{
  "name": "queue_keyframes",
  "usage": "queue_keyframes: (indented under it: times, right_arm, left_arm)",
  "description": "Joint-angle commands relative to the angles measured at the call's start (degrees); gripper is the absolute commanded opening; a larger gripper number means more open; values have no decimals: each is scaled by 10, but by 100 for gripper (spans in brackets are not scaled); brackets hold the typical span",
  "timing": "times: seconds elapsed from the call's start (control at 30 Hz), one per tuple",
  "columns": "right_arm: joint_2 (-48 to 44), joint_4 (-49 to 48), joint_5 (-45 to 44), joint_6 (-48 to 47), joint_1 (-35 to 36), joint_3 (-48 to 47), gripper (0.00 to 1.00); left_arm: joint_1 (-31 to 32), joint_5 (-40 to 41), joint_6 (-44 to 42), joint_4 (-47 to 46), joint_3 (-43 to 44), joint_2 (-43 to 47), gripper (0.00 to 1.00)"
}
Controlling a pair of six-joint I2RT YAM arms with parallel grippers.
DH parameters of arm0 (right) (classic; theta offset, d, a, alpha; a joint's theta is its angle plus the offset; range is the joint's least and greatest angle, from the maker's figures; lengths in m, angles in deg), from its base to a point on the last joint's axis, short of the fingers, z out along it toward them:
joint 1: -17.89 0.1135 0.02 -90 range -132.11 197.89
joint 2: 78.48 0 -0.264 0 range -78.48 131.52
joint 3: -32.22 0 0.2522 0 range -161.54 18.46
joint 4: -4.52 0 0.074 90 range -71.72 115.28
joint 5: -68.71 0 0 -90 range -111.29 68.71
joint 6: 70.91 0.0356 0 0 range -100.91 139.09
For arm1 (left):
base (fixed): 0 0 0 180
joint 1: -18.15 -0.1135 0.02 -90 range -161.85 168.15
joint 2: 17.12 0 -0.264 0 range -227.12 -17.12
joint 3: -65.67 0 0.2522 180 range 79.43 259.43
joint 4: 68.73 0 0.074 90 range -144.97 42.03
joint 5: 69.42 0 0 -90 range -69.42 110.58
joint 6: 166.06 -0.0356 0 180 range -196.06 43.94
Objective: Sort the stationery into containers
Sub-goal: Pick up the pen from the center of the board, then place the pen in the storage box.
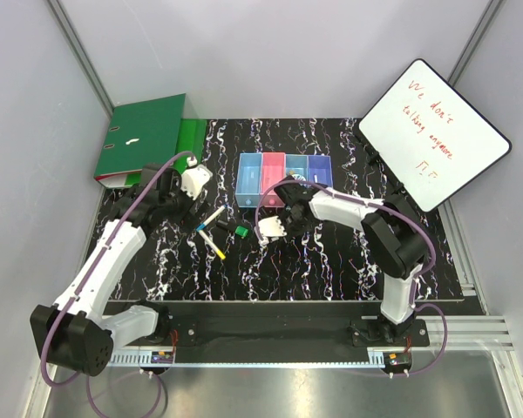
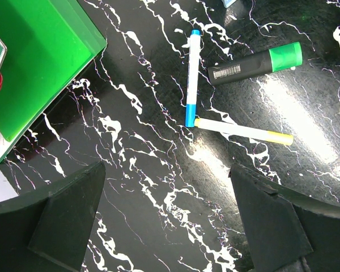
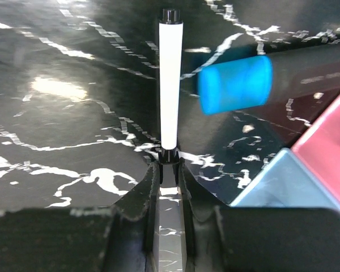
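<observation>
My right gripper lifts outward next, to the right in the top view, lowers over the purple bin [image 1: 321, 167], then releases the marker, as another marker lies there.
My right gripper [image 3: 169, 161] is shut on one end of a thin white marker [image 3: 170, 85] with black ends, held low over the black marbled table [image 1: 331, 261]; in the top view it [image 1: 265, 232] is just in front of the row of bins [image 1: 283, 178]. A black marker with a blue cap [image 3: 235, 85] lies beyond it. Corners of the light blue bin [image 3: 280, 184] and pink bin [image 3: 328, 141] show at right. My left gripper [image 2: 165, 170] is open and empty above the table, short of a blue-capped marker [image 2: 191, 79], a yellow-capped marker [image 2: 243, 131] and a black, green-capped highlighter [image 2: 255, 63].
Green ring binders [image 1: 144, 139] lie at the back left, close to my left gripper [image 1: 187, 193]; one [image 2: 34, 62] fills the left wrist view's upper left. A whiteboard with red writing [image 1: 436, 131] leans at the back right.
</observation>
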Motion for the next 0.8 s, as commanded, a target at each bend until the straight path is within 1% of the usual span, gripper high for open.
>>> queue_keyframes:
  times: [0.0, 0.17, 0.2, 0.27, 0.3, 0.33, 0.37, 0.4, 0.6, 0.73, 0.77]
  right_arm:
    - [-33, 50, 38, 14, 8, 19, 10]
    - [-94, 104, 49, 61, 18, 4, 9]
    - [-111, 113, 55, 87, 20, -8, 9]
    - [-127, 134, 62, 125, 22, -26, 5]
    - [-136, 142, 69, 170, 22, -50, 3]
    - [-140, 157, 70, 194, 21, -64, 0]
    - [-142, 160, 69, 222, 21, -77, 0]
    - [-145, 162, 64, 281, 20, -104, 0]
    - [-138, 176, 56, 459, 2, -185, 0]
    - [-102, 170, 63, 552, -52, -243, 0]
    - [-79, 170, 69, 569, -82, -259, 0]
  left_arm:
    - [3, 5, -7, -19, 33, 4, 99]
    - [2, 13, -12, -16, 42, 15, 99]
    - [2, 13, -13, -15, 44, 16, 99]
    - [2, 14, -10, -13, 42, 22, 99]
    - [3, 13, -9, -11, 40, 25, 99]
    - [2, 11, -9, -11, 39, 29, 99]
    - [3, 9, -8, -6, 37, 36, 99]
    - [3, 8, -6, -5, 34, 38, 99]
    - [3, 5, -2, 9, 34, 56, 99]
    - [3, 6, -8, 15, 37, 58, 99]
    - [3, 6, -9, 17, 37, 57, 99]
